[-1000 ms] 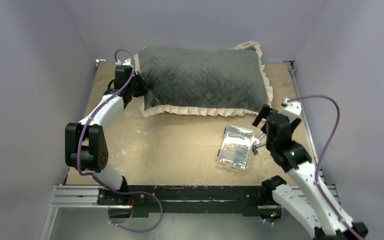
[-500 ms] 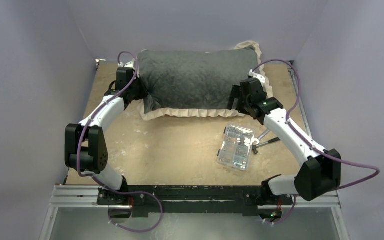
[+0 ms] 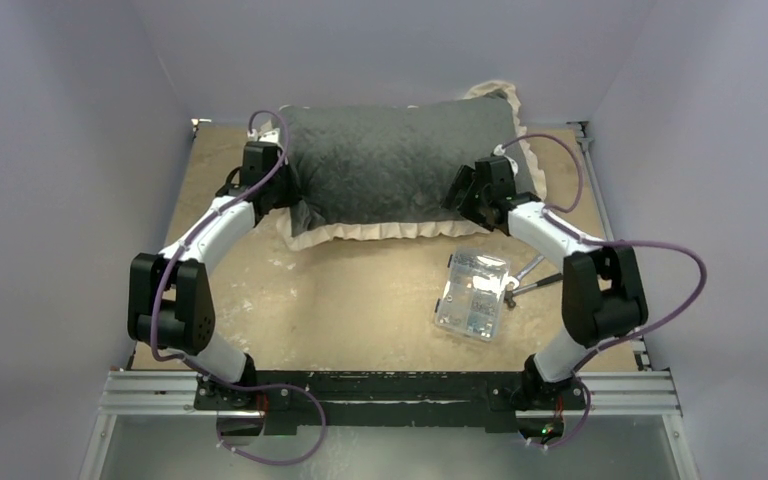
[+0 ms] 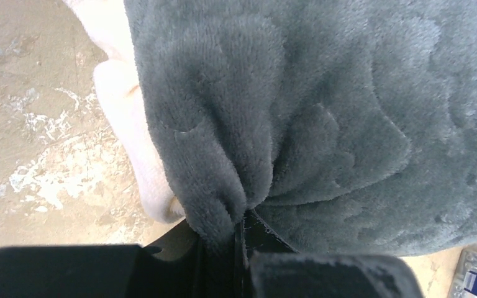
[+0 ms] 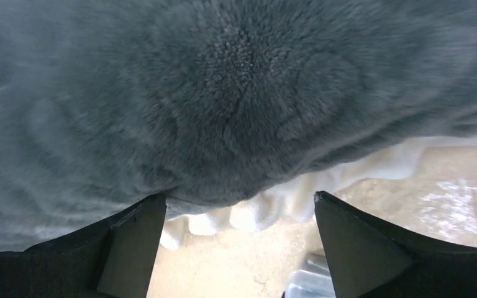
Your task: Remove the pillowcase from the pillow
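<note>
I should lift my left gripper next and pull the pinched fold of the pillowcase back over the table (image 3: pixel 293 274) before I open, because the pillowcase is close to the far wall.
The pillowcase (image 3: pixel 390 165), dark grey-green plush with a cream frill (image 3: pixel 370 232), lies stuffed and plump at the back middle of the table. The pillow is hidden inside it. My left gripper (image 3: pixel 288 197) is shut on a pinched fold of plush at the cover's near left corner (image 4: pixel 223 205), jaws together round the fold (image 4: pixel 239 233). My right gripper (image 3: pixel 458 197) stands open at the near right edge. In the right wrist view its fingers (image 5: pixel 133 239) straddle the plush bulge (image 5: pixel 236 124) and frill (image 5: pixel 273 208), and the gap between them (image 5: pixel 239 197) holds nothing gripped.
A clear plastic box (image 3: pixel 472 293) of small parts lies on the wooden table (image 3: pixel 340 300) in front of the pillowcase, with a metal tool (image 3: pixel 530 277) beside it on the right. Grey walls close in on three sides.
My right arm has swung from the near right of the table up to the pillowcase's near right edge. The left gripper has kept its hold, and the cover has bunched slightly toward the middle.
</note>
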You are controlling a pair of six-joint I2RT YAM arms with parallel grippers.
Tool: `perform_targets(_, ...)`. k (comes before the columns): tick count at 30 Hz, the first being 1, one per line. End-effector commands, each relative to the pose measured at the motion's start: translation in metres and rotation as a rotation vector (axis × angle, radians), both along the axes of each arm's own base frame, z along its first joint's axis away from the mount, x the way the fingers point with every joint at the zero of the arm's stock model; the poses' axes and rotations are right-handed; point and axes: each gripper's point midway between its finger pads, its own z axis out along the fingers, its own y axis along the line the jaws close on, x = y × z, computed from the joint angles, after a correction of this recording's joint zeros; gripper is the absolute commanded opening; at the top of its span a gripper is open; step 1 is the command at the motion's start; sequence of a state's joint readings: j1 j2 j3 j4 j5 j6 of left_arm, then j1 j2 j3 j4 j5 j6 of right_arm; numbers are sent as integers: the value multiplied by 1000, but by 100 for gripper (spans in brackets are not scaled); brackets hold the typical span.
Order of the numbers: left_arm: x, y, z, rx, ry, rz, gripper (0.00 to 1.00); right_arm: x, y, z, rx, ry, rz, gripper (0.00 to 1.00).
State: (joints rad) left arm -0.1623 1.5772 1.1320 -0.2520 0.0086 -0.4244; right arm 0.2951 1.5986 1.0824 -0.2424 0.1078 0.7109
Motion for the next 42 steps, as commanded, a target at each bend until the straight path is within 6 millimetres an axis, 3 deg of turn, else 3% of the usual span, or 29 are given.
perform_targets(1, 4, 15, 30, 76, -105, 33, 0, 22, 22, -14, 85, -25, 42, 85)
perform_targets(4, -5, 20, 34, 88, -115, 46, 0, 29, 27, -15, 79, -46, 85, 59)
perform_targets(9, -28, 19, 43, 69, -115, 31, 0, 42, 30, 7, 26, -126, 164, 9)
perform_targets(11, -38, 15, 48, 46, -109, 6, 0, 44, 37, 18, 32, -147, 201, 0)
perform_targets(19, -107, -5, 70, -76, -89, -112, 0, 47, 81, 64, 22, -240, 363, 0)
perform_targets(25, -163, -38, 91, -221, -102, -325, 0, 45, 104, 92, 52, -298, 419, 0)
perform_targets(28, -192, -57, 98, -300, -111, -473, 0, 47, 112, 94, 53, -308, 452, 0)
perform_targets(32, -225, -76, 103, -378, -98, -641, 2, 48, 111, 78, 45, -254, 444, 0)
perform_targets(34, -229, -75, 107, -370, -98, -656, 13, 40, 112, 70, 67, -215, 445, 8)
perform_targets(36, -225, -68, 113, -327, -96, -618, 29, 36, 104, 67, 69, -197, 407, 24)
perform_targets(39, -207, -51, 132, -237, -116, -507, 49, 30, 83, 69, 50, -185, 357, 44)
perform_targets(42, -186, -34, 161, -166, -164, -392, 60, 24, 53, 70, 71, -164, 296, 60)
